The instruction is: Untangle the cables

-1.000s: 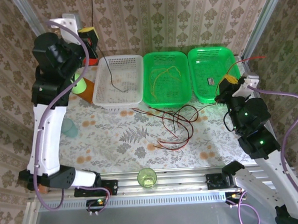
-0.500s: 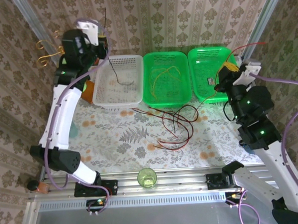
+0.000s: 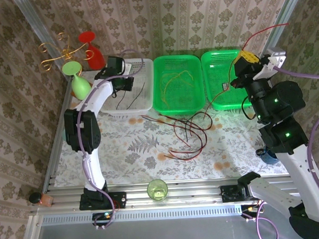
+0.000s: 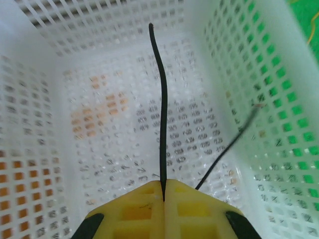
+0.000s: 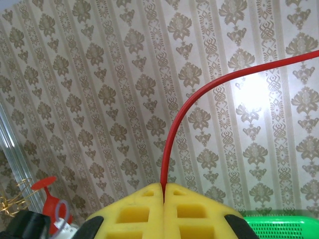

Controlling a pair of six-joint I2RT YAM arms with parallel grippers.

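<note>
The left gripper needs to go down toward the bottom of the white basket and let go of the black cable there, as both loose ends of the cable are already within the white basket's sides.
A tangle of dark red and black cables (image 3: pixel 189 133) lies on the patterned table in front of the green baskets. My right gripper (image 3: pixel 247 58) (image 5: pixel 163 186) is raised over the right green basket (image 3: pixel 228 97) and is shut on a red cable (image 5: pixel 172 144) (image 3: pixel 262 32). That cable arcs up past the jaws and trails down to the tangle. My left gripper (image 3: pixel 126 82) (image 4: pixel 163 185) is held above the white basket (image 3: pixel 110 103) (image 4: pixel 30 129), shut on a black cable (image 4: pixel 160 99) that hangs over the basket floor. Yellow and orange cables (image 3: pixel 178 80) rest in the middle green basket (image 3: pixel 161 106).
A green goblet (image 3: pixel 78 82), a red goblet (image 3: pixel 91 49) and a gold wire stand (image 3: pixel 57 50) stand at the back left. A green cup (image 3: pixel 157 190) sits at the front rail. A small dark item (image 3: pixel 225 86) lies in the right green basket.
My left arm swung down from a raised pose and brought the black cable into the white basket. My right gripper rose and moved back, pulling the red cable up from the tangle.
</note>
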